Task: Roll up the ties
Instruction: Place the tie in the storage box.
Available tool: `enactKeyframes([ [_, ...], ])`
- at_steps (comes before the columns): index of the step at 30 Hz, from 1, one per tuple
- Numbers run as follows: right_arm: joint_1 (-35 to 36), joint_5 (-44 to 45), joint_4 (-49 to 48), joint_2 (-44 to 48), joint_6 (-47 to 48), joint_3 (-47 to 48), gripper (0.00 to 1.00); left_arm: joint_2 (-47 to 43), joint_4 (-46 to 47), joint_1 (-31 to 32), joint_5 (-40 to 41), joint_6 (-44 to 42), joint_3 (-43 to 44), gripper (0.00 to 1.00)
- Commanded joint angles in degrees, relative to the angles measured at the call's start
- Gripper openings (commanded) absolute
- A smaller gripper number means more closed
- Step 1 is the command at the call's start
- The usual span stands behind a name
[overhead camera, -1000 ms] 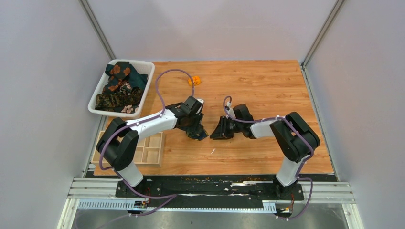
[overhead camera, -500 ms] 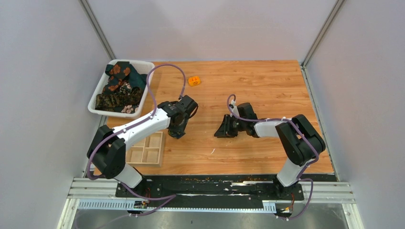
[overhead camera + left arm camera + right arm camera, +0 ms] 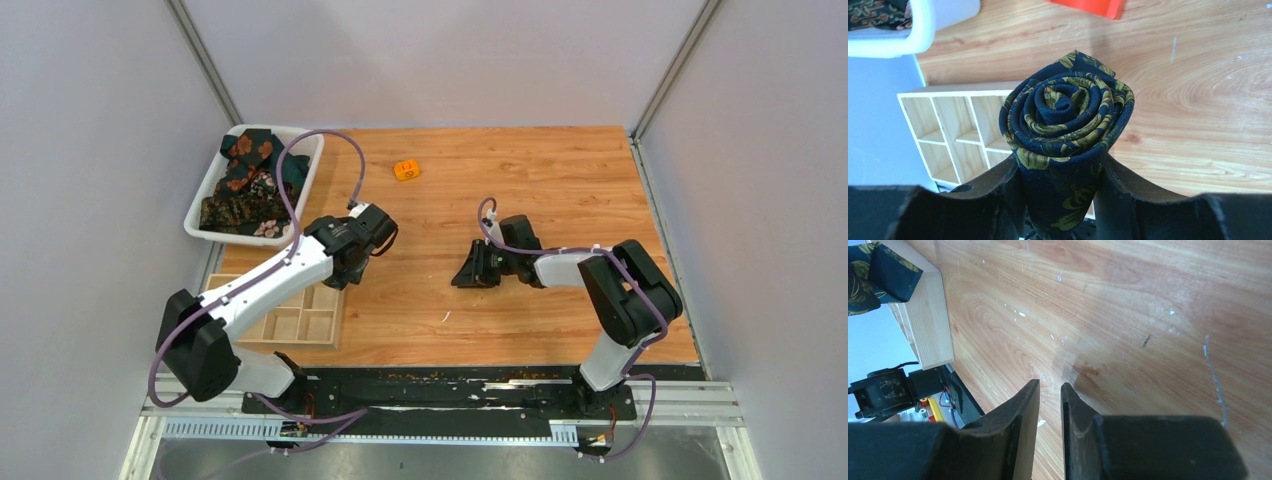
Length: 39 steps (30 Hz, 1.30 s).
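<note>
I will move my left gripper toward the wooden organizer and lower the rolled tie over the organizer's end section (image 3: 320, 299) (image 3: 988, 117), because that section is open and empty.
A navy tie with yellow-green flowers (image 3: 1068, 115) is rolled into a tight spiral. My left gripper (image 3: 1060, 175) is shut on its lower part, one finger on each side. In the top view the left gripper (image 3: 340, 272) hangs at the far right corner of the wooden organizer (image 3: 300, 320). The roll also shows in the right wrist view (image 3: 878, 275). More dark patterned ties (image 3: 250, 180) lie piled in the white bin (image 3: 305, 140). My right gripper (image 3: 466, 272) sits low over the table's middle, its jaws nearly together with nothing between them (image 3: 1050, 390).
The wooden organizer (image 3: 948, 130) has several open compartments, all bare in the left wrist view. The white bin's corner (image 3: 923, 30) is just beyond it. A small orange piece (image 3: 406, 169) lies on the table at the back. Walls close in on both sides.
My left arm has swung left with the rolled navy tie, from the table's middle to the wooden organizer's corner. The right gripper has stayed almost still.
</note>
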State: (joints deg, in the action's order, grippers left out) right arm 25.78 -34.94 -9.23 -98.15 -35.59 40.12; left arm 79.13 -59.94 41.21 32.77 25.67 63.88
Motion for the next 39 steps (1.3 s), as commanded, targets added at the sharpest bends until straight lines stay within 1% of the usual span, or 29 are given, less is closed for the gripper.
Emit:
enactKeyframes([
  [1,-0.4,0.2,-0.7,0.4,1.4,-0.3,0.23,-4.0,-3.9,-0.4,3.8,2.9,-1.2,0.49],
  [6,-0.4,0.1,-0.6,0.5,1.4,-0.3,0.23,-5.6,-3.8,-1.6,3.1,3.3,-2.7,0.49],
  [10,-0.5,0.1,-0.7,0.5,1.3,-0.4,0.23,-5.3,-4.3,-4.3,2.3,4.5,-2.9,0.50],
  [18,-0.5,-0.3,-1.3,-0.3,1.1,-0.4,0.22,-1.7,-2.1,-9.8,-1.5,4.8,-5.0,0.50],
  [22,-0.5,-0.5,-1.5,-0.5,1.1,-0.4,0.22,1.3,-0.3,-10.2,-3.8,4.7,-6.1,0.50],
  [29,-0.6,-0.5,-2.0,-0.6,1.0,-0.8,0.22,3.7,2.1,-12.0,-6.7,5.2,-8.3,0.51],
  [36,-0.9,-0.9,-1.9,-0.7,1.3,-0.8,0.22,4.4,3.6,-12.5,-8.4,6.5,-11.2,0.52],
  [39,-0.9,-1.1,-1.9,-1.0,1.3,-0.7,0.22,4.0,4.4,-13.5,-10.7,8.0,-12.0,0.53],
])
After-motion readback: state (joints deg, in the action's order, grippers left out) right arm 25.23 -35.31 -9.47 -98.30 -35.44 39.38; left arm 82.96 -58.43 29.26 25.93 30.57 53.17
